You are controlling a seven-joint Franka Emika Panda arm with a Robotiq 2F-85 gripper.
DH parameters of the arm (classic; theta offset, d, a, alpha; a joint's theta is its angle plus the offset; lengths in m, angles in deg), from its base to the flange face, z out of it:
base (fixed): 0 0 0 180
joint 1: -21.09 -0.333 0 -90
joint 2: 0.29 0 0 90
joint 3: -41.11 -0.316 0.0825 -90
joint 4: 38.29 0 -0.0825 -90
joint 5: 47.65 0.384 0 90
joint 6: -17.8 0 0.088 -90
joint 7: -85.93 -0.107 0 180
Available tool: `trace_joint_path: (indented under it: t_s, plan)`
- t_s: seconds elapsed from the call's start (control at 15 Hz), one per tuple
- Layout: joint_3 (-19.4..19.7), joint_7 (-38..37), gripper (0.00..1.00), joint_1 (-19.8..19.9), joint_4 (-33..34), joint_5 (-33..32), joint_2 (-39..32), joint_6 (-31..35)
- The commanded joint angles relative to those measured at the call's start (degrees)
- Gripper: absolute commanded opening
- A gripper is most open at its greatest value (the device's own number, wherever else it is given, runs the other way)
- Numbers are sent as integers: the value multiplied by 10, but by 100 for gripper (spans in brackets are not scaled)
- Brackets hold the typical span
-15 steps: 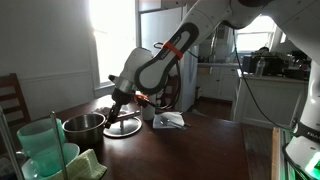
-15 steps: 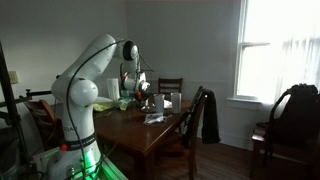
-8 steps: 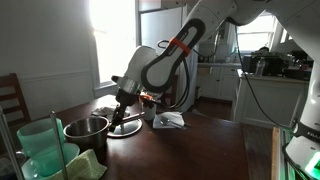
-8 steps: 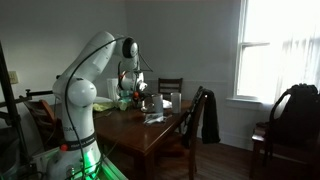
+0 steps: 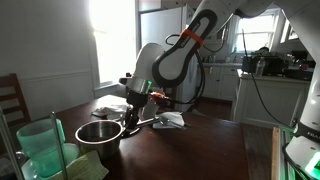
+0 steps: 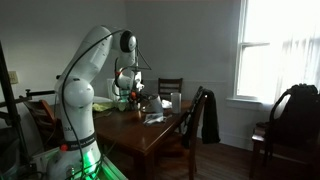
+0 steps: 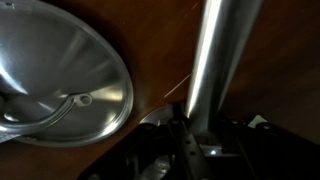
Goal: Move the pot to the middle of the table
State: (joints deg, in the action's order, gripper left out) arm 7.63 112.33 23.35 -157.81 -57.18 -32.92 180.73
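The robot needs to pull the pot [image 5: 96, 131] in its gripper back toward its base next, over the open wood, because the pot is still close to the green containers.
The shiny steel pot [image 5: 96, 131] stands on the dark wooden table [image 5: 190, 150], its long handle [image 7: 215, 70] pointing toward the arm. My gripper [image 5: 131, 119] is shut on that handle near the bowl; in the wrist view the fingers [image 7: 196, 140] close on both sides of the metal bar. The pot's bowl is partly in the wrist view, at the bottom behind the gripper. In an exterior view the gripper [image 6: 131, 98] hangs low over the far end of the table [image 6: 150, 130], and the pot is too small there to make out.
A flat round metal lid [image 7: 50, 85] lies beside the handle and also shows behind the pot [image 5: 111, 107]. Translucent green containers [image 5: 41, 146] stand at the near corner. A white object [image 5: 168, 119] lies past the gripper. Chairs [image 6: 203, 115] line the table's side.
The gripper has moved toward the table's middle, dragging the pot by its handle away from the green containers. The lid has stayed in place.
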Motion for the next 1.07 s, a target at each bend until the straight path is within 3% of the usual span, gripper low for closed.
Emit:
trace_joint_path:
  t_s: [0.0,0.6,0.67,0.73,1.0]
  plan:
    - [-20,29,8,22,-64,44,56,-36]
    - [8,-6,8,-25,-123,76,147,-83]
    - [15,-12,56,-32,-128,78,154,-81]
    - [19,-17,57,-39,-132,82,161,-78]
    - [46,-45,84,-71,-139,86,198,-75]
